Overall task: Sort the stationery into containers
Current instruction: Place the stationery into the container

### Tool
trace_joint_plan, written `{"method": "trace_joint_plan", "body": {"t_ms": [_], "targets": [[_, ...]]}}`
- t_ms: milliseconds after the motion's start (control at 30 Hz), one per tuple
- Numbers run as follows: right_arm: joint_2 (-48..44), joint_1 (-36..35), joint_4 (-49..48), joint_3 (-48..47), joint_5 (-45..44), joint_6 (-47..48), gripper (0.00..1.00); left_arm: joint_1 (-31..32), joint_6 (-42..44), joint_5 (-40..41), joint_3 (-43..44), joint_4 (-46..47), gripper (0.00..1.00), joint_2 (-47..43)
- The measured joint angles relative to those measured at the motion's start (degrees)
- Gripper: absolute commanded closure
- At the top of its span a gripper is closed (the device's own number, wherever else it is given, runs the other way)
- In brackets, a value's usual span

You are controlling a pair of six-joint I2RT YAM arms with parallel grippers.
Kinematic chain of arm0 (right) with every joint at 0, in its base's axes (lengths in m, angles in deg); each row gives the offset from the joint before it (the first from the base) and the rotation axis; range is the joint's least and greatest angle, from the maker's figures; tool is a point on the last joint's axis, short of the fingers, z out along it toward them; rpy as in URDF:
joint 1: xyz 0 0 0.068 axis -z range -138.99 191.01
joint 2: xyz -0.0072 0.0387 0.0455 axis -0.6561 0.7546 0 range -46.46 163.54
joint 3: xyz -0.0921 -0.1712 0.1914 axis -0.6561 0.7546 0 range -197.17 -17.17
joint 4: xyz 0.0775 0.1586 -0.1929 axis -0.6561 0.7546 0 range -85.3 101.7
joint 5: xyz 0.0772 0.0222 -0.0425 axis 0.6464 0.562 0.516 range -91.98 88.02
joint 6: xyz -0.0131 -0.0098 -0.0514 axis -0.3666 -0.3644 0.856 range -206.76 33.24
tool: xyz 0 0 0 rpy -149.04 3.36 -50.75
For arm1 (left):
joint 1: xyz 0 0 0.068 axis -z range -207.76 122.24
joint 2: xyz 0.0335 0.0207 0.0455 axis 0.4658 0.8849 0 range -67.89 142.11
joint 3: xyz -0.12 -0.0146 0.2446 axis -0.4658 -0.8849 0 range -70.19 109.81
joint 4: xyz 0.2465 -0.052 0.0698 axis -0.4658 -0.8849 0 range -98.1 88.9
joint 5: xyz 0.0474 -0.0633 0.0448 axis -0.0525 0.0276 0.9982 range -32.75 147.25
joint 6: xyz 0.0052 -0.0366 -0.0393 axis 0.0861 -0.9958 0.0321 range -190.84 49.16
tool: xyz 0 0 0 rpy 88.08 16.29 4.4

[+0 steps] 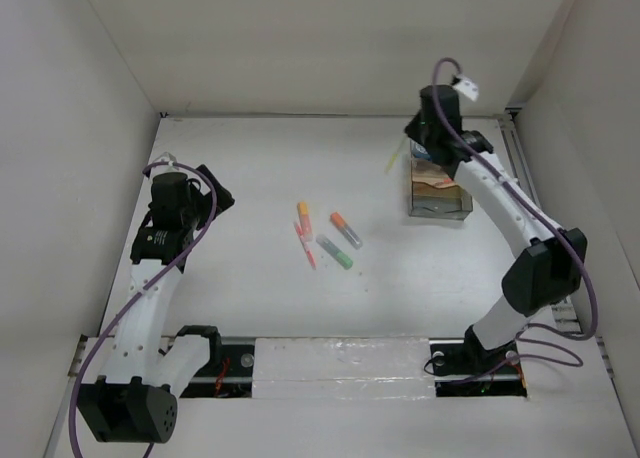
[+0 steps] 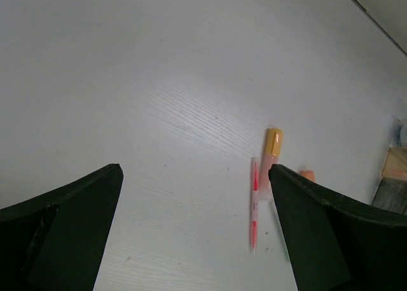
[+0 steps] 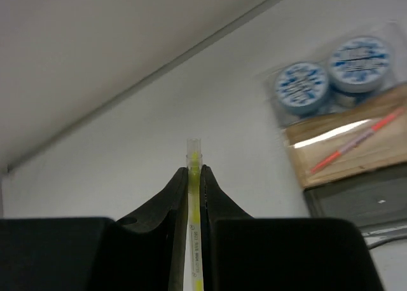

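Observation:
The orange-red pen lies in the box's brown middle section (image 1: 433, 182) (image 3: 351, 136), so my right gripper will turn, go down over that section and release the yellow pen there.
My right gripper (image 3: 194, 171) is shut on a slim yellow pen (image 3: 193, 150), whose capped tip pokes out past the fingertips. From above, that pen (image 1: 394, 161) hangs just left of the clear organizer box (image 1: 438, 206) at the back right. Inside the box (image 3: 331, 162) sit two round blue-and-white tubs (image 3: 301, 87) (image 3: 358, 57) and a thin orange-red pen (image 3: 353, 145). At mid-table lie an orange highlighter (image 1: 303, 214), a pink pen (image 1: 306, 244), an orange marker (image 1: 345, 229) and a green marker (image 1: 335, 251). My left gripper (image 2: 195, 173) is open over bare table, left of the pink pen (image 2: 254, 202).
White walls enclose the table on the left, back and right. The box stands close to the right wall and its rail (image 1: 515, 148). The arm bases and a metal rail (image 1: 340, 363) line the near edge.

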Motion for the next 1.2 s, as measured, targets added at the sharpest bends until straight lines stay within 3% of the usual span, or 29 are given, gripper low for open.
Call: {"method": "trace_joint_plan", "body": {"t_ms": [233,533,1200], "targets": [[-4.11,17.90,-0.17,14.47,-2.80,-23.10,1.00,0.00,0.00,0.00,0.00,0.22,0.01,-0.15],[-5.03,22.29,-0.52,18.45,-4.20,-39.50,1.00,0.00,0.39,-1.11,0.00,0.48,0.01,-0.15],[2.51,21.73,-5.86,20.11,-11.19,-44.22,1.00,0.46,2.14,-6.91,-1.18,2.64,0.01,-0.15]]}}
